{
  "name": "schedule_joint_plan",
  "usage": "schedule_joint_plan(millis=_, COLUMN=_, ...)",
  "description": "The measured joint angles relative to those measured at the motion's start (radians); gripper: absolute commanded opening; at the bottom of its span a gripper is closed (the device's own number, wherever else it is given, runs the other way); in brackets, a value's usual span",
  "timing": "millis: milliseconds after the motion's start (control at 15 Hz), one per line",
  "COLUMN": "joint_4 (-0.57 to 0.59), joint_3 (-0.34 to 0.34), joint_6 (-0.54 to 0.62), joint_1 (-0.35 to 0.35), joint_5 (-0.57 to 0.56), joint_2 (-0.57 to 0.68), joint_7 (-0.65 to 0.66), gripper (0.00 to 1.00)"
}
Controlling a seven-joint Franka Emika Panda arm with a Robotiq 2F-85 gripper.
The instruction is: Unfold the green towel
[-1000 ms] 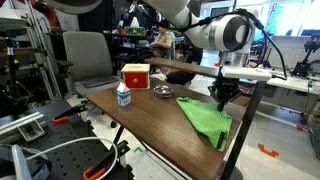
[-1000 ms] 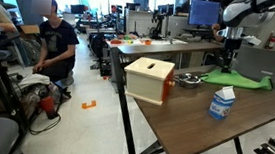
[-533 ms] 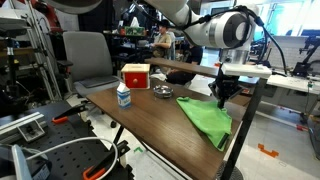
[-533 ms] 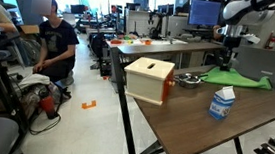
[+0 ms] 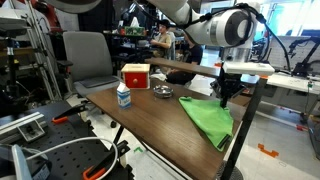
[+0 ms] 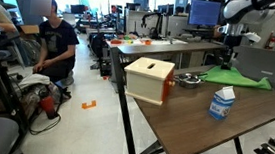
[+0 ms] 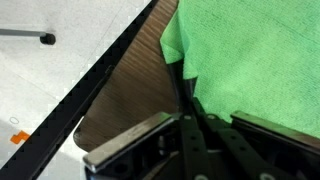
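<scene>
The towel (image 5: 205,118) is folded, so the robot's gripper will next go up, pull the towel's edge back and let it go low over the bare tabletop, which is back from the gripper.
The green towel (image 5: 205,118) lies on the brown table (image 5: 150,115) near its far edge. It also shows in the other exterior view (image 6: 236,79) and fills the upper right of the wrist view (image 7: 260,50). My gripper (image 5: 222,100) stands over the towel's edge by the table rim, and shows from the other side too (image 6: 226,63). In the wrist view its fingers (image 7: 183,88) meet, pinched on the towel's edge where it dips beside the table rim. The part of the cloth under the fingers is hidden.
A red box with a slot (image 5: 135,75) (image 6: 149,78), a small milk carton (image 5: 123,95) (image 6: 223,103) and a metal bowl (image 5: 161,92) (image 6: 187,78) stand on the table. A grey chair (image 5: 88,58) is behind it. A seated person (image 6: 55,45) is off to the side.
The gripper has risen slightly with the towel's edge in it. The towel still lies much the same.
</scene>
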Motion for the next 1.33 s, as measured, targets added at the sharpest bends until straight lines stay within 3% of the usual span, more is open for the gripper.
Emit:
schedule_joint_plan(millis=533, joint_4=-0.113, joint_3=0.018, joint_6=0.164, joint_1=0.001, joint_5=0.038, joint_2=-0.061, joint_7=0.11, gripper=0.01)
schedule_joint_plan(millis=1333, joint_4=-0.625, joint_3=0.03, joint_6=0.232, joint_1=0.001, joint_5=0.052, joint_2=-0.411, joint_7=0.139, gripper=0.01)
